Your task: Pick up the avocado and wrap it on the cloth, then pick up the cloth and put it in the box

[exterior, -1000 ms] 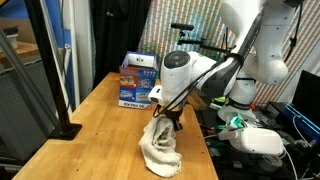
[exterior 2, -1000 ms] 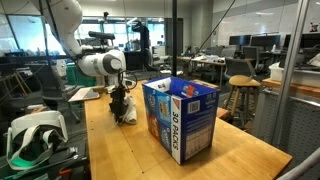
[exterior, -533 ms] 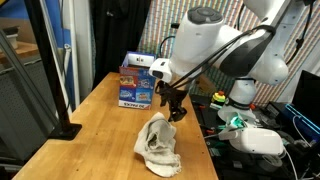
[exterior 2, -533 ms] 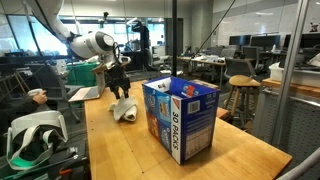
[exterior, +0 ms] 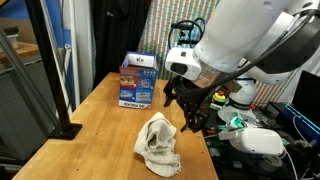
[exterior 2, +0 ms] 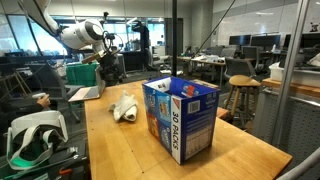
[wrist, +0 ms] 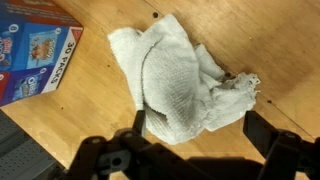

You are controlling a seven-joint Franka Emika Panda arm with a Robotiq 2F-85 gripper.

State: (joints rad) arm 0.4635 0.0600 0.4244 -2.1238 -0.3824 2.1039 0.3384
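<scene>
My gripper is above the cloth's frayed flap (exterior: pixel 168 166) (wrist: pixel 233 98), which sticks out from the heap of cloth, and it will go down toward the right in the wrist view onto that flap.
The white cloth (wrist: pixel 172 78) lies bunched on the wooden table (wrist: pixel 275 40), also visible in both exterior views (exterior: pixel 160 146) (exterior 2: pixel 125 108). The avocado is tucked inside the cloth and peeks out through its opening in the first exterior view. The blue box stands upright on the table near the cloth (exterior 2: pixel 181 116) (exterior: pixel 137 81), and reaches into the top left of the wrist view (wrist: pixel 35 50). My gripper (wrist: pixel 200 130) hangs open above the cloth, its dark fingers (wrist: pixel 262 135) spread wide with nothing between them. In the exterior views the gripper (exterior: pixel 190 112) (exterior 2: pixel 108 68) is raised well off the table.
A black stand with a flat base (exterior: pixel 64 128) sits at the table's edge. A white headset (exterior: pixel 256 140) (exterior 2: pixel 34 135) rests just off the table beside the robot. A laptop (exterior 2: pixel 86 93) lies at the far end, and a stool (exterior 2: pixel 241 92) stands beyond the box.
The gripper has opened, let go of the cloth and risen away from it. The cloth has settled onto the table in a looser heap.
</scene>
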